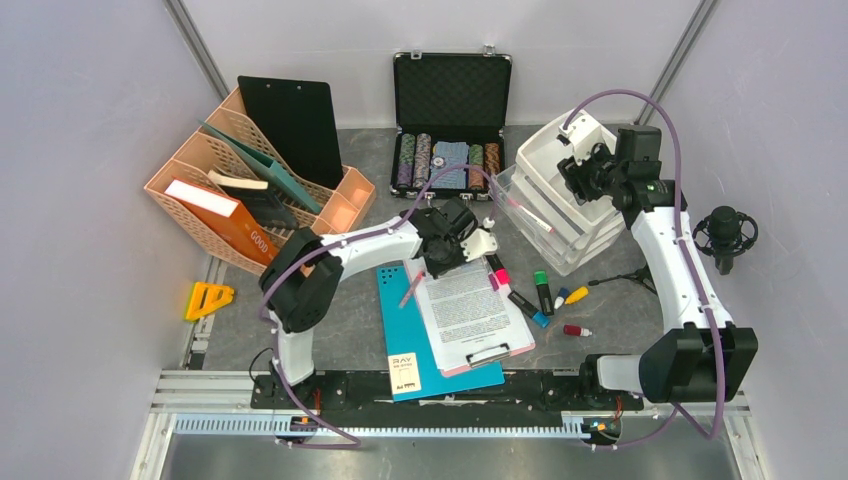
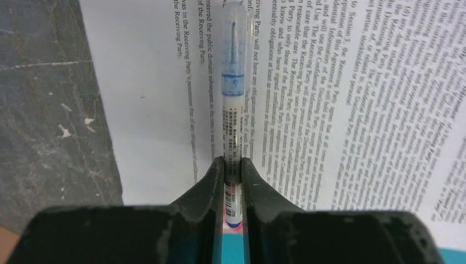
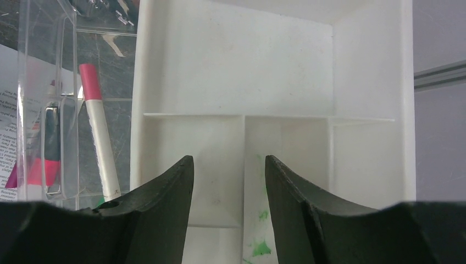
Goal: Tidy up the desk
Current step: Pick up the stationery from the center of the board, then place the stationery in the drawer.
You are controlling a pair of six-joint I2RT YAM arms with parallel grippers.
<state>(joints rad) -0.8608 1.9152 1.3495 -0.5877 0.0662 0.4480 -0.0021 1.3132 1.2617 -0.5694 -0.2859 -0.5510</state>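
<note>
My left gripper is at the sheet. It needs to lift and turn first to get off the sheet.
On the dark grey desk (image 1: 350, 310) lies a clipboard with a printed sheet (image 1: 470, 310). My left gripper (image 2: 233, 162) hangs over the sheet's left part and is shut on a white pen with a clear blue cap (image 2: 233, 93). The pen points away from the fingers, low over the paper. In the top view the left gripper (image 1: 430, 265) is at the clipboard's upper left corner. My right gripper (image 3: 229, 159) is open with nothing between its fingers. It hovers over the white divided tray (image 3: 231, 71), the top of a clear drawer stack (image 1: 560, 215).
Loose markers lie right of the clipboard: pink and black (image 1: 500, 275), green (image 1: 541, 290), yellow (image 1: 577, 295), red (image 1: 575, 330). A teal folder (image 1: 400, 350) lies under the clipboard. An orange file rack (image 1: 250, 190), a black chip case (image 1: 450, 110) and a microphone (image 1: 725, 235) ring the work area.
</note>
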